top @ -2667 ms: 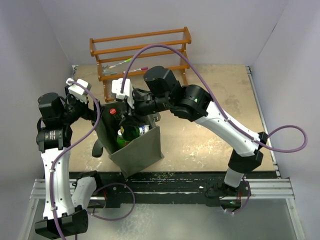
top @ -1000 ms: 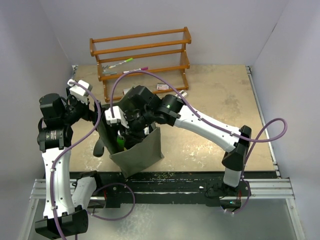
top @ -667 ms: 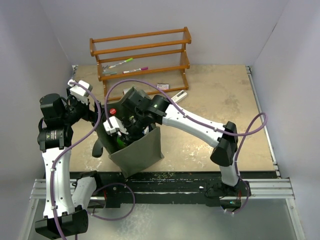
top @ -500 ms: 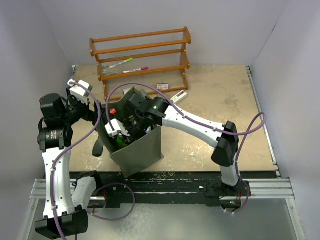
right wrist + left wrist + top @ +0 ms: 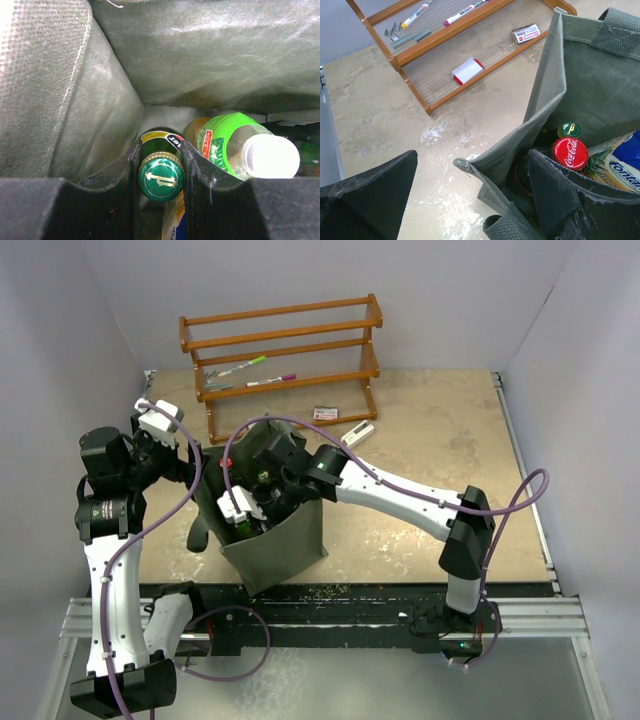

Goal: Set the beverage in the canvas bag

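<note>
The right gripper moves down a little deeper beside the green-labelled plastic bottle next, then opens.
The dark grey-green canvas bag (image 5: pixel 280 545) stands at the table's near left, its mouth open. My right gripper (image 5: pixel 160 150) is down inside the bag, shut on the neck of a green glass bottle with a green cap (image 5: pixel 161 177). From above, only its wrist (image 5: pixel 262 490) shows over the bag's mouth. A green-labelled plastic bottle with a white cap (image 5: pixel 250 152) lies beside it. My left gripper (image 5: pixel 470 157) is open astride the bag's rim (image 5: pixel 510 145), one finger (image 5: pixel 555 197) inside. A red-capped cola bottle (image 5: pixel 569 153) and another bottle's green cap (image 5: pixel 568 130) show there.
A wooden rack (image 5: pixel 285 350) with markers stands behind the bag. A small box (image 5: pixel 326 413) and a white stick (image 5: pixel 356 432) lie on the table by it. A red-white card (image 5: pixel 468 70) lies under the rack. The bag's loop handle (image 5: pixel 510 227) sits below my left gripper.
My right gripper has come down and leftward from above the bag's mouth, carrying the green bottle deep into the bag. The left arm and the bag have stayed put.
</note>
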`<state>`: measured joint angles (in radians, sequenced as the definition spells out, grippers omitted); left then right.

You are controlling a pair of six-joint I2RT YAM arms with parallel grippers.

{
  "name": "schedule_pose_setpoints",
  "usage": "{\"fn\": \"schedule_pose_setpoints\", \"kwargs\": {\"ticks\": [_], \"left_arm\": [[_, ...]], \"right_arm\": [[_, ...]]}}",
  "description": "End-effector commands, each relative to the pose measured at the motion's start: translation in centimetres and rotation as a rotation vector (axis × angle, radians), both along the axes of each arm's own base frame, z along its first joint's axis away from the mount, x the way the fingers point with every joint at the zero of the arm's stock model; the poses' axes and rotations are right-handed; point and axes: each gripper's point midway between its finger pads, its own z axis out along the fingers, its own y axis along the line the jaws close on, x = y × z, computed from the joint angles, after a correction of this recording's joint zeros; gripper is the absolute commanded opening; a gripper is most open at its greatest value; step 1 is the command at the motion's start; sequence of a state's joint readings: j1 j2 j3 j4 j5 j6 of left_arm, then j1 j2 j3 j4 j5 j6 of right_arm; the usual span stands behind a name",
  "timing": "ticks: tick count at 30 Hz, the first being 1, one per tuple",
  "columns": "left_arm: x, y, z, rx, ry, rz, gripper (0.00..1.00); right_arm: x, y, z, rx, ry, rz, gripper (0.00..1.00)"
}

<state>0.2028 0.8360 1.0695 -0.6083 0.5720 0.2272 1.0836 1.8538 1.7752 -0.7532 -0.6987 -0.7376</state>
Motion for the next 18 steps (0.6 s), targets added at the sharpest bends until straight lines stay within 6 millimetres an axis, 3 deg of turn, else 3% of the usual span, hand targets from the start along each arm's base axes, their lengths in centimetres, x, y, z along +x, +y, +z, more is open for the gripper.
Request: {"fn": "schedule_pose_setpoints", "kwargs": {"ticks": [1, 18], "left_arm": [[0.3, 0.3, 1.5, 0.006, -0.052, 0.010, 0.94], [0.3, 0.3, 1.5, 0.007, -0.053, 0.011, 0.94]], "right_arm": [[-0.1, -1.1, -0.9, -0.039, 0.015, -0.005, 0.06], [0.5, -1.7, -7.2, -0.194, 0.057, -0.046, 0.09]]}}
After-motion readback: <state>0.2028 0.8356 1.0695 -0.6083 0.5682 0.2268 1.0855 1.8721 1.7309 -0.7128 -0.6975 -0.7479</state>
